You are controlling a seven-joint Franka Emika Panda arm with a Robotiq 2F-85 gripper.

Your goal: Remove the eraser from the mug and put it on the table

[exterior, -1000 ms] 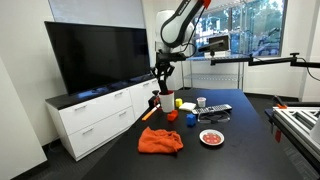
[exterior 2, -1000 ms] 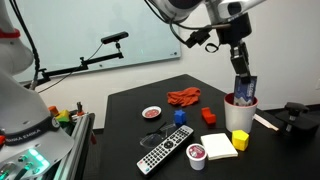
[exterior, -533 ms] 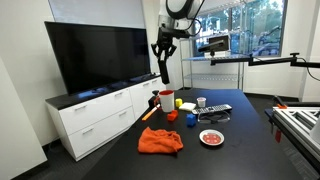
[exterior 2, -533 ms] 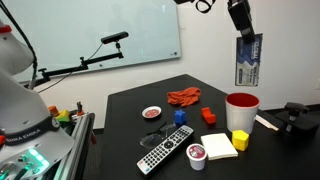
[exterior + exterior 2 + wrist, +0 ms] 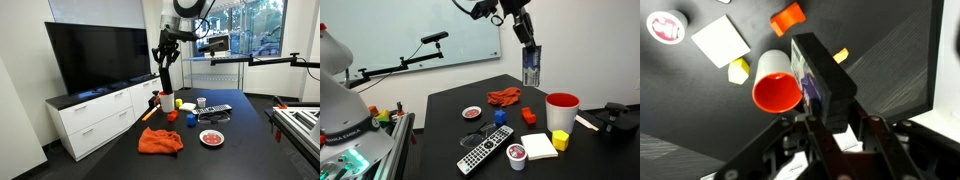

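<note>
The gap between the blue and orange blocks is empty, so my gripper needs to move away from the mug (image 5: 561,110) and down to release the eraser on the bare tabletop there.
My gripper (image 5: 526,33) is shut on the eraser (image 5: 532,64), a slim black block with a label, and holds it upright high above the black table (image 5: 450,110). The eraser also shows in an exterior view (image 5: 166,72) and in the wrist view (image 5: 820,78), clamped between the fingers (image 5: 825,112). The mug (image 5: 561,110), whitish with a red inside, stands on the table to the right of and below the eraser. It also shows in an exterior view (image 5: 167,99) and in the wrist view (image 5: 775,83). The eraser is well clear of the mug.
On the table lie an orange cloth (image 5: 504,97), a small plate (image 5: 471,113), a blue block (image 5: 500,117), an orange block (image 5: 528,116), a yellow block (image 5: 559,140), a white pad (image 5: 538,146), a remote (image 5: 484,152) and a small cup (image 5: 517,155). A white cabinet (image 5: 95,118) with a TV (image 5: 96,55) stands beside the table.
The gripper lifted the eraser up out of the mug, then carried it sideways away from the mug, and it now hangs high over the table.
</note>
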